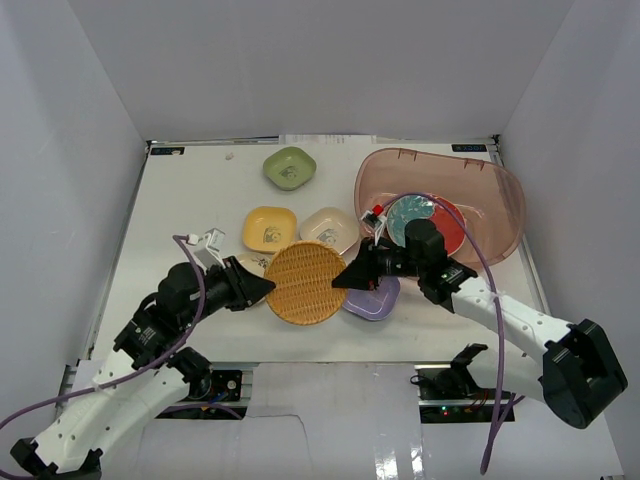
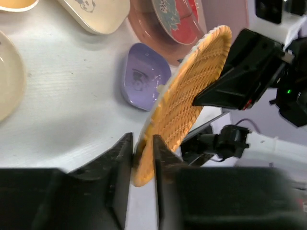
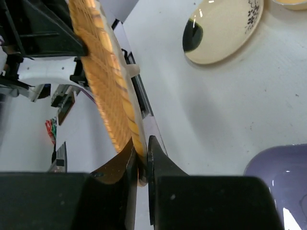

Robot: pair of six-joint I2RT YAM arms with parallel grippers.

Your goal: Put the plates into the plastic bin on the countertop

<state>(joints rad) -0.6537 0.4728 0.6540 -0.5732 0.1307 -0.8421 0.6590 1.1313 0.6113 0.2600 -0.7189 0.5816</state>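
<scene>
The bin [image 1: 500, 200] already holds a teal-and-red plate. My right gripper swings outward over that plate [image 1: 410, 215] next, lowers the orange plate and releases it.
The woven-look orange plate [image 1: 305, 283] is held off the countertop [image 1: 200, 200], tilted on edge between both grippers. My left gripper [image 1: 264, 288] is shut on its left rim [image 2: 143, 160]. My right gripper [image 1: 345, 280] is shut on its right rim [image 3: 142, 163]. The plastic bin [image 1: 500, 200] at the back right holds a teal-and-red plate [image 1: 452, 230]. On the countertop lie the green [image 1: 290, 168], yellow [image 1: 270, 229], cream square [image 1: 331, 230] and lavender [image 1: 378, 300] plates. A round cream plate [image 1: 252, 264] is partly hidden by my left gripper.
White walls enclose the countertop on three sides. The lavender plate [image 2: 144, 76] lies just under and behind the held plate, next to the bin's near rim. The round cream plate [image 3: 223, 28] lies beyond the right gripper's fingers.
</scene>
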